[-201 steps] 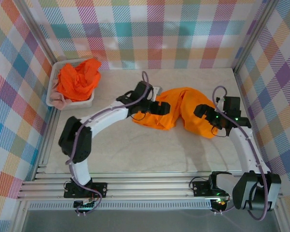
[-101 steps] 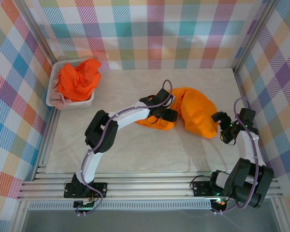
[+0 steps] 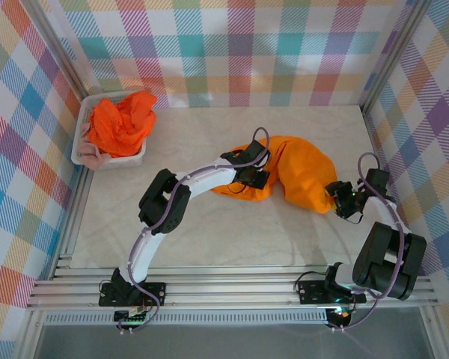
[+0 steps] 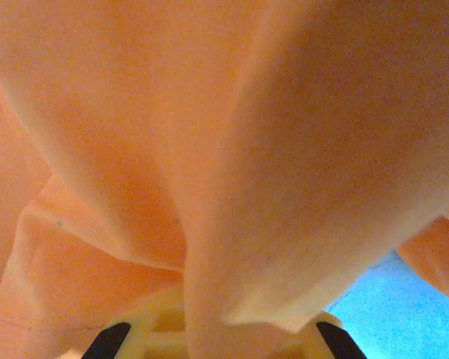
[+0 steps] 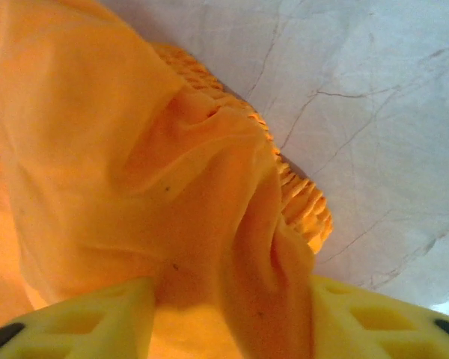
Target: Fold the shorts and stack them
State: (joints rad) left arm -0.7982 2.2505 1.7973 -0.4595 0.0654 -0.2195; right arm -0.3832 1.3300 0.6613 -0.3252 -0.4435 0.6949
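Note:
My left gripper holds the fold and needs to go up toward the basket, over the bare tabletop between basket and shorts (image 3: 193, 134), and let go there, because the shorts are crumpled.
One pair of bright orange shorts (image 3: 303, 173) lies crumpled at the table's middle right. My left gripper (image 3: 256, 179) sits on its left part, shut on a fold of the cloth (image 4: 232, 187) that runs down between the yellow fingers (image 4: 146, 333). My right gripper (image 3: 337, 196) is at the shorts' right end, by the gathered waistband (image 5: 303, 202). Its jaws stand partly apart around a ridge of cloth (image 5: 262, 247), and the right finger (image 5: 359, 314) touches it. More orange shorts (image 3: 120, 123) and a pink piece (image 3: 93, 157) fill the basket.
The white mesh basket (image 3: 81, 146) stands at the back left corner against the checked wall. Bare marble tabletop (image 3: 194, 232) lies in front of the shorts. Checked walls close in the left, back and right sides.
The left gripper slid right onto the shorts and shut on a fold. The right arm drew back, then its gripper came to the shorts' right end with its jaws narrowing.

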